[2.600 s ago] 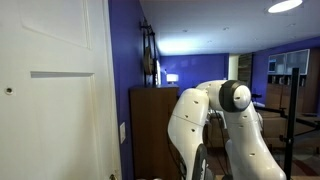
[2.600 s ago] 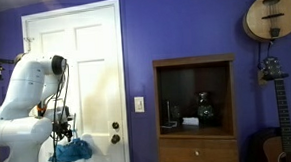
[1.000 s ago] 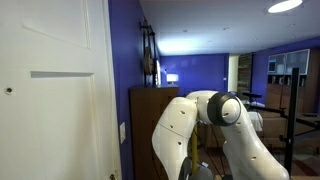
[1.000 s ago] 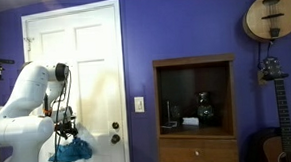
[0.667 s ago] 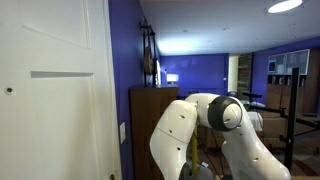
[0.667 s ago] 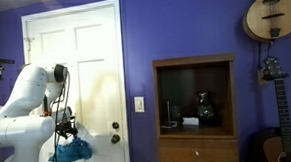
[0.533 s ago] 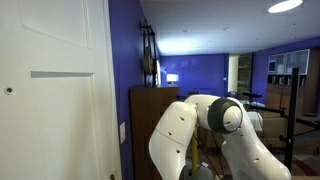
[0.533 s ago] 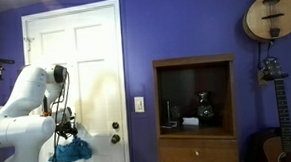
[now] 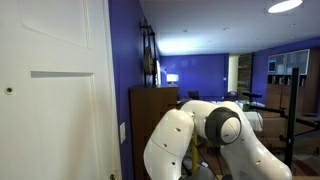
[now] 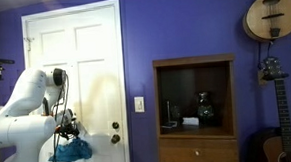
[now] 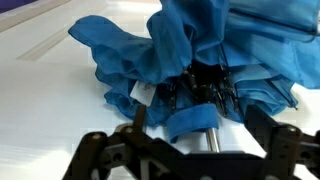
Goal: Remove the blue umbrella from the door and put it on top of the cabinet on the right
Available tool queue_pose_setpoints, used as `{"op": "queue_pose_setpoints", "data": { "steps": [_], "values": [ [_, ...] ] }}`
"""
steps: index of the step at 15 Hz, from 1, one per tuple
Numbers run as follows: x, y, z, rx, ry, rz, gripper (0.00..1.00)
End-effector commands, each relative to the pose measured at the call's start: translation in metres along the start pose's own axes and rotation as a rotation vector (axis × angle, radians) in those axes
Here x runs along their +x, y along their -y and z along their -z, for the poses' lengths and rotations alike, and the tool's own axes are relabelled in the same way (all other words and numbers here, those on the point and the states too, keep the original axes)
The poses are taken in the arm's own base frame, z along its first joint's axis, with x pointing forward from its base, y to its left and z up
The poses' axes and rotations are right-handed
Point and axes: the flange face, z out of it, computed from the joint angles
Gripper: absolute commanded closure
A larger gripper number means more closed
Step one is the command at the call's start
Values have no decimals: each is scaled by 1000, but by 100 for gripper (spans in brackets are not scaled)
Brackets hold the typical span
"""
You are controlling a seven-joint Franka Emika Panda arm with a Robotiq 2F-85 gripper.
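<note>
My gripper needs to move a few centimetres outward next and then close both fingers on the umbrella, whose metal shaft shows between them beside the blue fabric.
The blue umbrella hangs as a bundle of folded fabric low on the white panelled door, beside the handle. In the wrist view the blue umbrella fills the top half, with dark ribs and a metal shaft pointing toward me. My gripper is open, its dark fingers standing wide on either side of the shaft without touching it. In an exterior view the gripper hovers just above the bundle. The brown cabinet stands to the right of the door; it is also seen as the cabinet behind my arm.
A light switch sits on the blue wall between door and cabinet. Small objects stand in the cabinet's open shelf. A guitar and a mandolin hang at the far right. My white arm fills the space before the cabinet.
My arm's elbow has sunk lower and shifted toward the door. The gripper has dropped a little closer to the umbrella. The jaws have stayed open.
</note>
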Motion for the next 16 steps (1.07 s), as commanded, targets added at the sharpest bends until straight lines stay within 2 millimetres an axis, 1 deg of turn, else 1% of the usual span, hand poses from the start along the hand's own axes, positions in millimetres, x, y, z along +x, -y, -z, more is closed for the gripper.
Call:
{"op": "queue_pose_setpoints", "data": {
  "steps": [1,2,3,4,5,8,10,13,14,16],
  "values": [
    [11,7,-10,-3,-50,42,0],
    [12,8,-10,-4,-59,51,4],
    [14,9,-12,-6,-67,56,21],
    [15,9,-13,-6,-74,60,29],
    [16,10,-14,-3,-82,66,31],
    [18,11,-16,12,-105,88,55],
    [18,11,-17,17,-116,101,67],
    [19,9,-19,20,-130,109,89],
    [18,8,-19,19,-133,110,95],
    [18,7,-17,12,-138,114,100]
  ]
}}
